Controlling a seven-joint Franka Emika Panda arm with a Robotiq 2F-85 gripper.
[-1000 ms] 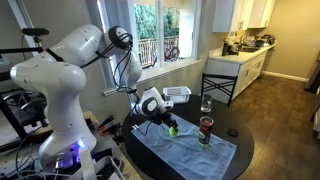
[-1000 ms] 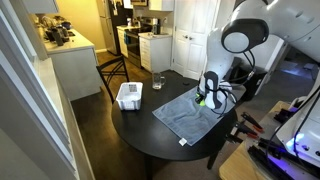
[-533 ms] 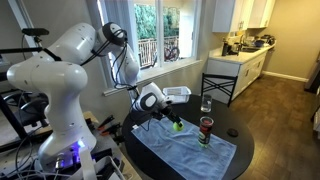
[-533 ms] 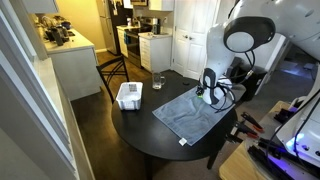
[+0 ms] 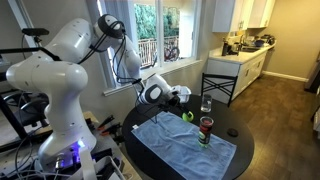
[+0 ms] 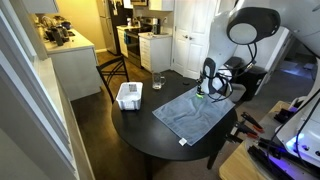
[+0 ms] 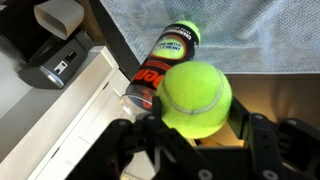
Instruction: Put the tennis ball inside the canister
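My gripper holds the ball short of the canister's opening (image 5: pixel 206 120) (image 7: pixel 142 97), which lies outward, so next I need to lift it outward over the canister's rim to release.
My gripper (image 7: pixel 196 128) is shut on the tennis ball (image 7: pixel 196 97), a fuzzy yellow-green ball held between the two black fingers (image 7: pixel 262 135). The canister (image 7: pixel 165 60), a clear tube with a red and dark label, stands just behind and to the left of the ball in the wrist view, its open mouth facing the camera. In an exterior view the gripper (image 5: pixel 183 110) holds the ball (image 5: pixel 186 116) above the table, a little short of the canister (image 5: pixel 205 130). In an exterior view the gripper (image 6: pixel 208 90) hangs over the cloth's far edge.
A blue-grey cloth (image 5: pixel 185 148) covers part of the round dark table (image 5: pixel 240 152). A clear drinking glass (image 5: pixel 206 103) and a white wire basket (image 5: pixel 177 93) stand behind the canister; both also show in an exterior view, the glass (image 6: pixel 158 82) and the basket (image 6: pixel 129 96).
The gripper has lifted the ball off the cloth and carried it up and towards the canister.
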